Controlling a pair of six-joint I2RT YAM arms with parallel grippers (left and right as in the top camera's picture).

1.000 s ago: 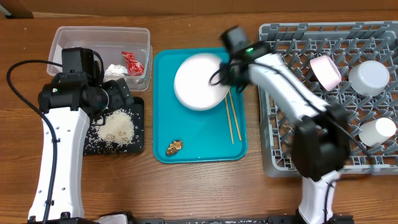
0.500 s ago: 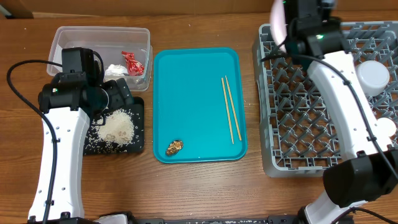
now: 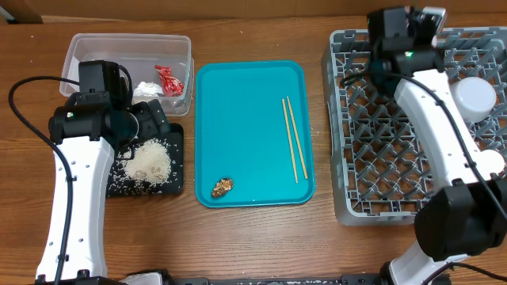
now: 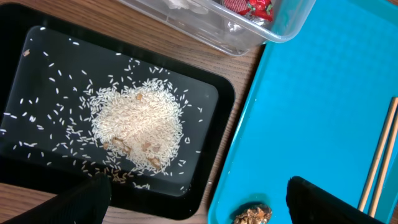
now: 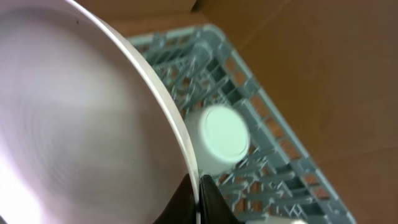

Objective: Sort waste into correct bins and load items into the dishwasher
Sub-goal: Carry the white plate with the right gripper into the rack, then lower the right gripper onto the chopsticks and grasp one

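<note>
My right gripper lowers the white-pink plate (image 5: 81, 124) on edge next, sets it among the rack's back wires below the gripper and releases the plate's rim.
My right gripper (image 5: 199, 188) is shut on the rim of the white-pink plate (image 5: 81, 124), which it holds on edge above the back of the grey dish rack (image 3: 380, 158). A white bowl (image 5: 222, 134) sits upside down in the rack just beyond the plate. My left gripper (image 4: 199, 208) hangs open over the edge between the black tray (image 4: 217, 99) and the teal tray (image 4: 323, 93), empty. Rice (image 4: 138, 121) lies heaped in the black tray. A brown scrap (image 3: 222, 187) and two chopsticks (image 3: 293, 138) lie on the teal tray. The red wrapper (image 3: 168, 79) and tissue (image 3: 146, 89) are in the clear tub (image 3: 79, 47).
A second white bowl (image 3: 474, 96) stands at the rack's right side, partly behind my right arm (image 3: 444, 134). The rack has rows of upright pegs. Bare wooden table runs along the front edge.
My right arm lifted the plate off the teal tray and swung it right, over the back of the dish rack. The left arm has not moved.
</note>
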